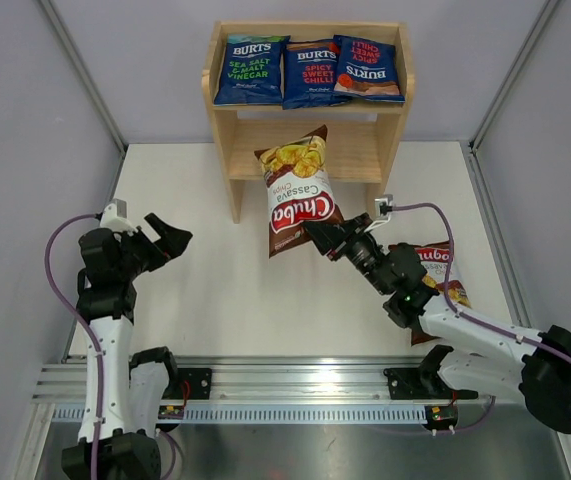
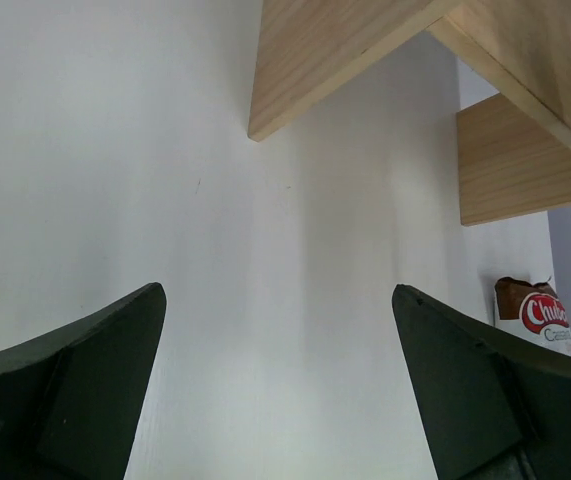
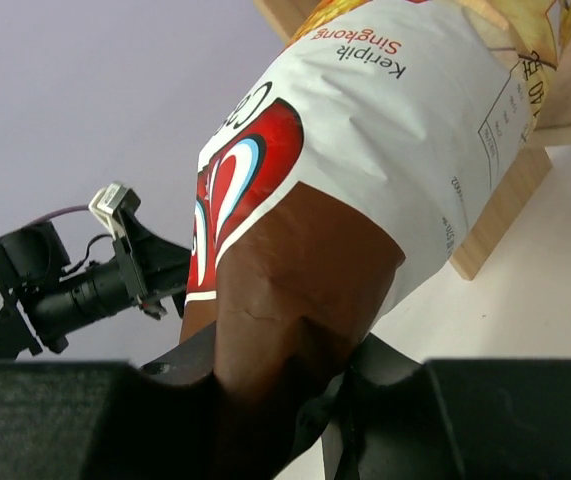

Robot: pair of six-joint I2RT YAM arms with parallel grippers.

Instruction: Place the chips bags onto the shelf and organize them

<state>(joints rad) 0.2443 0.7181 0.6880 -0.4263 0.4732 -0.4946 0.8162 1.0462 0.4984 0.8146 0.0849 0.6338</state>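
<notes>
The shelf's lower level (image 1: 257, 152) is empty. My right gripper will next carry the Chuba bag outward into it, then left in the top view beside the shelf's side panel.
Three blue BURTS bags (image 1: 310, 70) lie side by side on the top tier of the wooden shelf (image 1: 223, 130). My right gripper (image 1: 323, 237) is shut on the brown bottom end of a Chuba cassava bag (image 1: 296, 190) and holds it raised in front of the shelf's lower tier; it fills the right wrist view (image 3: 365, 180). A second Chuba bag (image 1: 443, 272) lies on the table under my right arm, and shows in the left wrist view (image 2: 537, 312). My left gripper (image 1: 172, 238) is open and empty at the left, above bare table (image 2: 277, 300).
The shelf stands at the table's far edge against the back wall; its leg (image 2: 315, 60) shows in the left wrist view. Grey enclosure walls close in both sides. The left arm (image 3: 75, 290) shows in the right wrist view. A metal rail (image 1: 295, 385) runs along the near edge.
</notes>
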